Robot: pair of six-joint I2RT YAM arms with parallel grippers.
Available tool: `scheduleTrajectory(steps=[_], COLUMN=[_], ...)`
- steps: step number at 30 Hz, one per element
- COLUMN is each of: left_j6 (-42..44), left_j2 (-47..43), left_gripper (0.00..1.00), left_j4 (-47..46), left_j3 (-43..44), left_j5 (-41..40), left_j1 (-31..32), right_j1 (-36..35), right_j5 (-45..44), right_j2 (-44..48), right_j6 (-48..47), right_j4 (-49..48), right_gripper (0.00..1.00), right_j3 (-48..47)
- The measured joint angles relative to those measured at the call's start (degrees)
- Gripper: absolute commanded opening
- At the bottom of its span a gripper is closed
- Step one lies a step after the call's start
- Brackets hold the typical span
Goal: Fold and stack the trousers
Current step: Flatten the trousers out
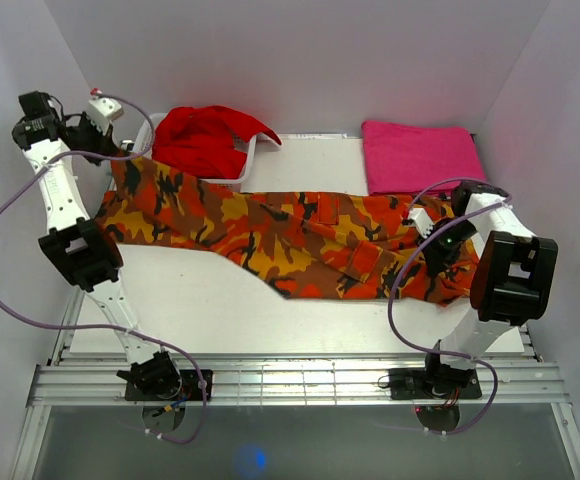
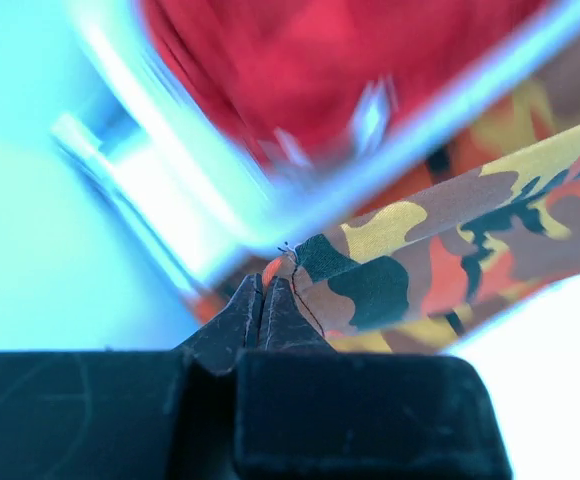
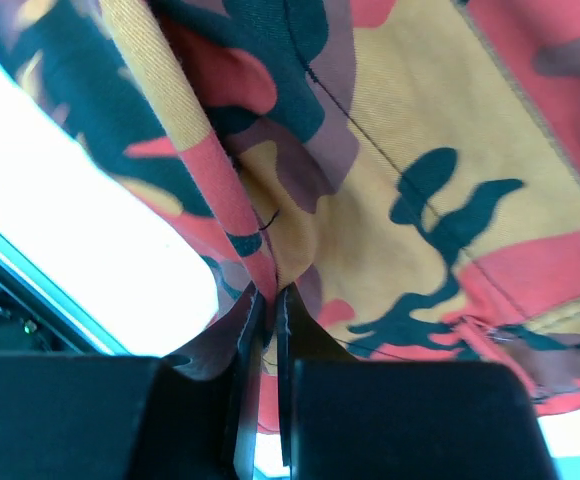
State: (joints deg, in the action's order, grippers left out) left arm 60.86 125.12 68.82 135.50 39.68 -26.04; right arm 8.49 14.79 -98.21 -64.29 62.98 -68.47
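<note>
My right gripper draws the raised fold of the trousers [image 1: 300,235] back toward the near edge of the table next and lets go of it.
The camouflage trousers [image 1: 300,235] lie stretched lengthwise across the white table, leg ends at the far left and the wider end at the right. My left gripper [image 1: 113,152] is at the far-left leg end. In the left wrist view it [image 2: 268,285] is shut, with a corner of the trousers [image 2: 390,270] pinched at its tips. My right gripper [image 1: 433,240] is at the right end. In the right wrist view it [image 3: 268,298] is shut on a raised fold of the trousers [image 3: 410,160].
A plain red garment [image 1: 205,138] lies in a white basket [image 1: 248,165] at the back left, touching the trousers' far edge. A pink folded cloth [image 1: 420,155] lies at the back right. Walls close in on both sides.
</note>
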Motion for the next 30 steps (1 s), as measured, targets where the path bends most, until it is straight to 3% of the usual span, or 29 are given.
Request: scheduleTrajectory(steps=[3,6,9,13,17,21,27,30], left_j6=[-2.8,-4.3,-3.4,9.1,24.5,33.6,41.1,43.9], left_j2=[-4.2,-11.5,-18.8,-24.8,-25.2,-22.8,-22.5,-23.6], left_gripper=[0.0,0.0,0.0,0.0,0.0,0.0,0.0,0.03], left_j4=[-4.4,-9.2,-10.1,-1.6,4.5,3.2,0.1,-2.0], left_j3=[2.8,-4.7,-14.8,-29.8,-47.9,-61.5,-69.0,-70.2], left_j5=[4.1,8.6,17.0,22.2,16.3,7.3,-2.8,-5.4], left_j1=[0.7,-1.2,-8.0,-19.9,-26.8,-32.3,-35.5,-35.7], right_j1=[1.1,2.1,2.3,1.3,0.8,-2.1,-3.8,-4.0], right_j5=[2.3,3.0,4.1,6.3,2.3,-1.9,-4.5,-4.7], right_j2=[0.9,4.6,10.7,17.2,18.8,24.6,26.9,26.9], right_j6=[-0.7,-2.0,-3.6,-6.0,-8.4,-9.6,-10.9,-11.4], right_j4=[0.1,-0.6,-1.7,-4.1,-7.8,-8.8,-9.3,-9.0], right_gripper=[0.08,0.08,0.08,0.08,0.08,0.08,0.08,0.46], right_j3=[-0.4,2.3,8.2,18.9,29.0,33.3,34.6,34.6])
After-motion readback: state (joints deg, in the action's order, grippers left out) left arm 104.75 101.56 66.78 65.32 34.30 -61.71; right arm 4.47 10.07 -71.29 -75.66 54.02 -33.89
